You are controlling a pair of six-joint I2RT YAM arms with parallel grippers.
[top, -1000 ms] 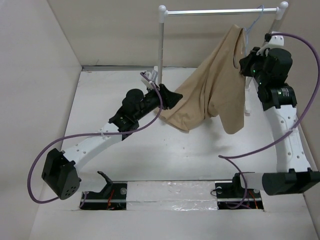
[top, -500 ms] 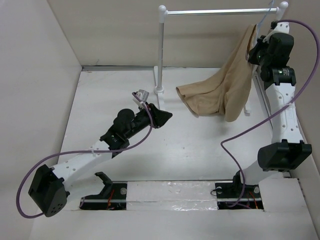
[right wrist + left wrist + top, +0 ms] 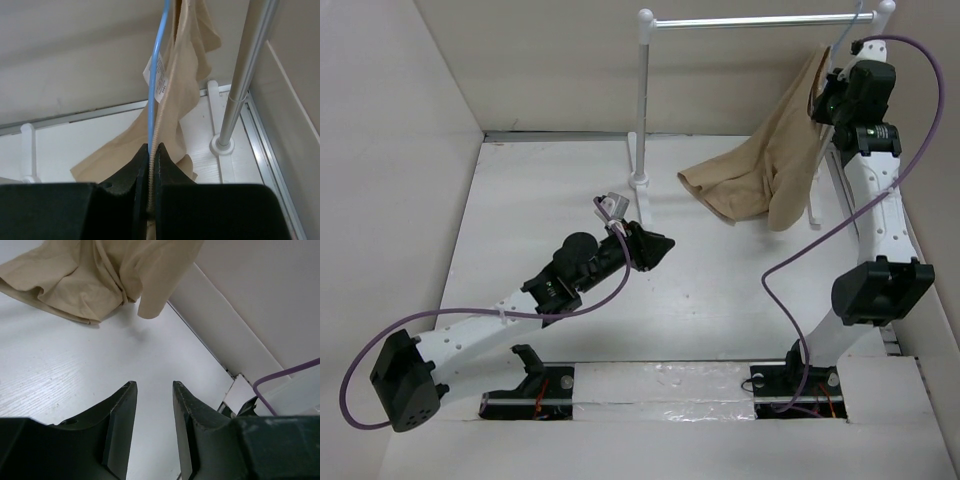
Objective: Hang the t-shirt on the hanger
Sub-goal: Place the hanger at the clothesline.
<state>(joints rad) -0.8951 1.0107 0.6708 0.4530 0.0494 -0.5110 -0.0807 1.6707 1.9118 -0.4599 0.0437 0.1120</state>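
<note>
The pale-blue hanger reaches the bar (image 3: 855, 18), so my right gripper should lower slightly beside the post and open.
The tan t-shirt (image 3: 770, 170) hangs bunched at the far right, its lower part draped on the table. It also shows in the left wrist view (image 3: 90, 275) and the right wrist view (image 3: 185, 75). The pale-blue wire hanger (image 3: 156, 70) runs up beside the shirt's ribbed edge; a bit of it shows by the rail's right end (image 3: 853, 25). My right gripper (image 3: 820, 98) (image 3: 151, 146) is shut on the shirt's ribbed edge, with the hanger wire running into the jaws beside it. My left gripper (image 3: 665, 243) (image 3: 152, 385) is open and empty, well above the table, apart from the shirt.
A tall white rack with a silver rail (image 3: 750, 20) stands at the back; its left post (image 3: 642, 100) is just behind my left gripper, its right post (image 3: 247, 70) beside my right gripper. White walls enclose the table on the left, back and right.
My left gripper has let go of the shirt and drawn back toward the near left. My right gripper has moved toward the rail's right end, pulling the shirt rightward.
</note>
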